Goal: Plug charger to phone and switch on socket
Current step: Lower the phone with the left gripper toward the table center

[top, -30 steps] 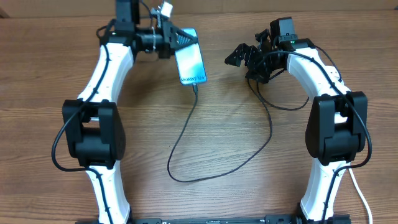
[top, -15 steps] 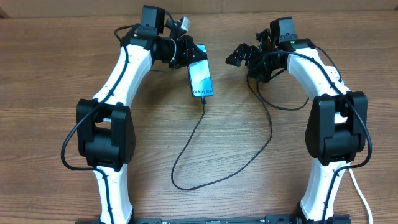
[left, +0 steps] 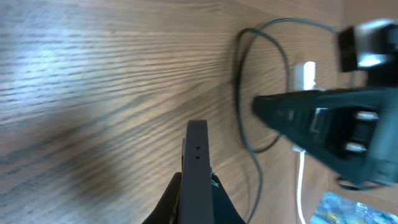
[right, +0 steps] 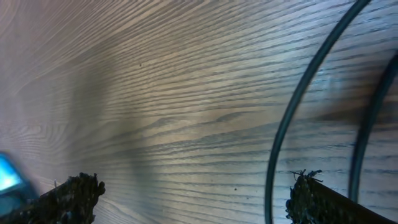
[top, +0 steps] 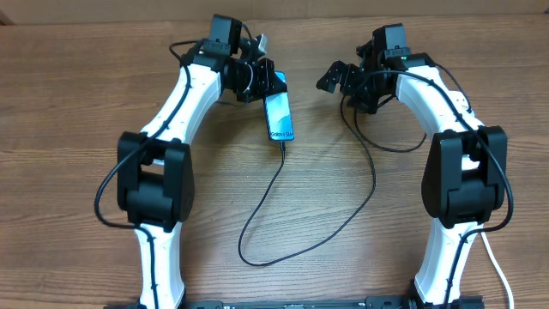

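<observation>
The cable point(top: 262, 196) already sits plugged into the phone's near end. Next, my left gripper lowers to the bare tabletop below the phone point(top: 293, 148) and releases it.
My left gripper point(top: 268, 86) is shut on the top end of the phone point(top: 279, 117), whose blue-teal screen faces up at the table's far middle. In the left wrist view the phone point(left: 198, 163) shows edge-on between the jaws point(left: 198, 190). The charger's thin black cable point(top: 262, 196) is plugged into the phone's near end. It loops down across the table and back up toward my right gripper point(top: 335, 79), which is open and empty to the right of the phone. The right wrist view shows the cable point(right: 300, 102) between the spread jaws point(right: 199, 199). The plug head is out of view, but the white socket block shows in part beside my right arm.
A white cord point(top: 497, 266) runs beside my right arm's base at the near right. The table's far edge lies just behind both grippers. The right arm point(left: 336, 127) fills the right side of the left wrist view, with a white cord point(left: 301, 180) below it.
My left arm has swung to the right with the phone, bringing it nearer the right gripper. The cable's loop has shifted right with it. The right arm has barely moved.
</observation>
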